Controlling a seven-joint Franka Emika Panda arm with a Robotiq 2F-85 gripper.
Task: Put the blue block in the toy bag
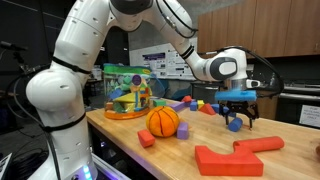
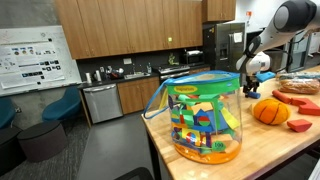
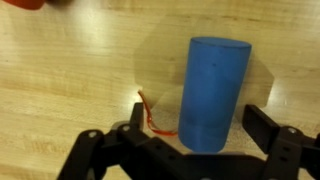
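Note:
My gripper stays low over the table next and draws its open fingers together onto the blue block's sides, since the block already sits between them.
In the wrist view the blue block (image 3: 212, 85) is a solid blue cylinder lying on its side on the wooden table. My gripper (image 3: 198, 128) is open, with one finger on each side of the block and a gap on both sides. In an exterior view the gripper (image 1: 237, 120) points down at the table, to the right of the orange ball (image 1: 163, 121). The toy bag (image 1: 127, 92) is see-through plastic with green edging and colourful toys inside. It stands at the back left of the table and fills the foreground in the opposite exterior view (image 2: 205, 115).
A large red L-shaped block (image 1: 235, 155), a small red block (image 1: 146, 138) and a purple cube (image 1: 183, 131) lie near the ball. Small coloured blocks (image 1: 192, 103) sit further back. A thin red band (image 3: 150, 115) lies beside the blue block.

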